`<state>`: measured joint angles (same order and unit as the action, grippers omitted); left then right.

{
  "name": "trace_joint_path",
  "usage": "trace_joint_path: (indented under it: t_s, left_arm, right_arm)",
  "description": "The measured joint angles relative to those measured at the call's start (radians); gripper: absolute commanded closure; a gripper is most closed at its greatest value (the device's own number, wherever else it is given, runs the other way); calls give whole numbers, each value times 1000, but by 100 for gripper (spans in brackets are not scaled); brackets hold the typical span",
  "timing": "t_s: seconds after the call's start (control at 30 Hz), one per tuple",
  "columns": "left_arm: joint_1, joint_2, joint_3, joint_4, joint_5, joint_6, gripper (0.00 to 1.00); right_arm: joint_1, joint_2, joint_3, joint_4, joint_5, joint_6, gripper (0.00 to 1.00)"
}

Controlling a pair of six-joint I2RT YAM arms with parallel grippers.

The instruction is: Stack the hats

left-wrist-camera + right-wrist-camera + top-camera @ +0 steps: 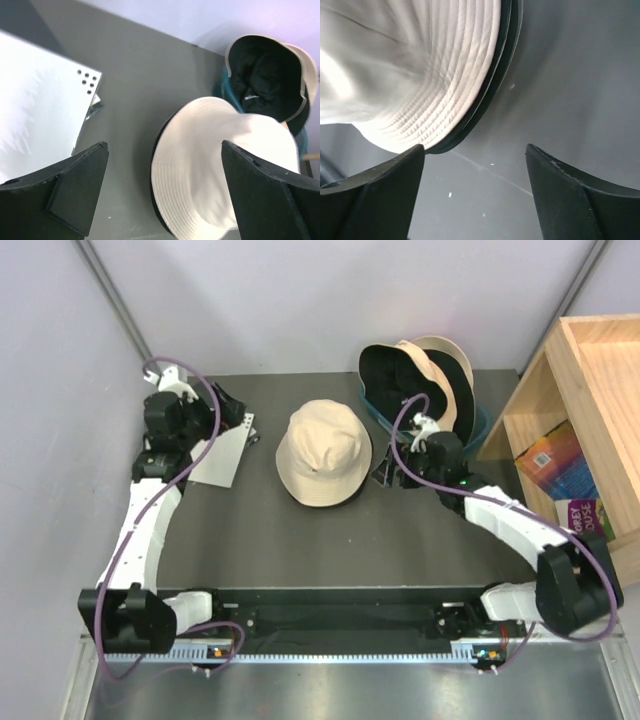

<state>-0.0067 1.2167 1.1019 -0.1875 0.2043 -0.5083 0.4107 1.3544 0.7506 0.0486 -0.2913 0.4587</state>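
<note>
More hats are in the teal tub (478, 425), so I will next move my right gripper up and outward from the beige hat, then down onto the rim of the front black-lined hat.
A beige hat (323, 452) lies crown up in the middle of the dark table. The wrist views show a black rim under its brim (159, 200) (485, 100). More hats (425, 375), black-lined and cream, sit piled in a teal tub (478, 425) at the back right. My left gripper (243, 427) stands open to the left of the beige hat (220, 165), apart from it and holding nothing. My right gripper (385, 472) is open at the beige hat's (415, 65) right brim, also holding nothing. The tub hats (267, 75) show beyond the beige hat in the left wrist view.
A white perforated sheet (222, 455) (40, 115) lies on the table under the left arm. A wooden shelf (590, 370) with books (555, 462) stands at the right edge. Grey walls close off the back and left.
</note>
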Motion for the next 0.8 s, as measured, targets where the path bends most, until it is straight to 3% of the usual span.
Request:
trace_joint_path:
  t_s: [0.17,0.33,0.53,0.8]
  left_arm:
    - [0,-85,68,-79,19,75,1]
    - [-1,-173,-66,-48,11,112,1]
    - [-1,-169,-102,-89,-42,161,1]
    - [-1,-192,-107,-87,-64,179,1]
  right_arm:
    - [0,-162,122,-201,205,-109,13]
    - [-1,-133,347,-252,373,-201,13]
    - [-15,137,666,-253,525,-303,12]
    - [-85,556,975,-256,639,-413,13]
